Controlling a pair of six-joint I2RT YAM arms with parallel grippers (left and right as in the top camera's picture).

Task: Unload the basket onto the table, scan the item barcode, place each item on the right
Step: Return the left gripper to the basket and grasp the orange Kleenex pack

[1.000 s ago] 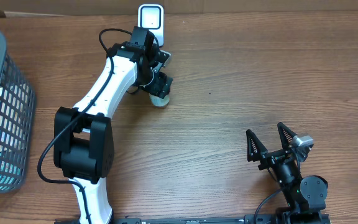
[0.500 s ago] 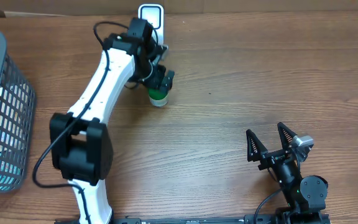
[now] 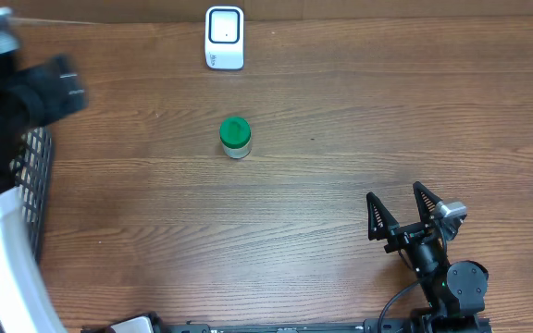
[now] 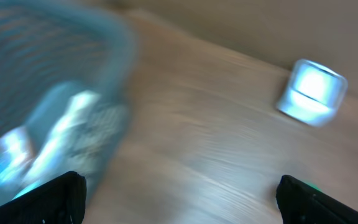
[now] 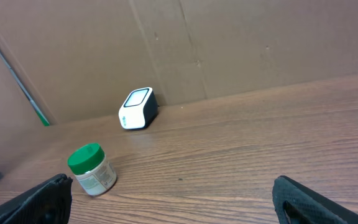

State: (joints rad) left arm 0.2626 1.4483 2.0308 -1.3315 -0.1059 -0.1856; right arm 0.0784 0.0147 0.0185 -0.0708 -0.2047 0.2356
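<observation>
My empty left gripper draws back next and lowers open around the small pinkish item in the basket.
The item is a small white jar with a green lid, standing upright and alone on the wooden table, a short way in front of the white barcode scanner. The right wrist view shows the same jar and scanner. My left gripper is a dark blur far to the left, above the basket. In its own view the left gripper is open with nothing between its fingers. My right gripper rests open at the near right, well away from the jar.
A grey mesh basket stands at the table's left edge, partly hidden by my white left arm. The left wrist view shows the basket blurred, with pale items inside. A cardboard wall rises behind the scanner.
My left gripper opened and left the jar on the table, then swung quickly away to the far left over the basket. The right arm has not moved.
</observation>
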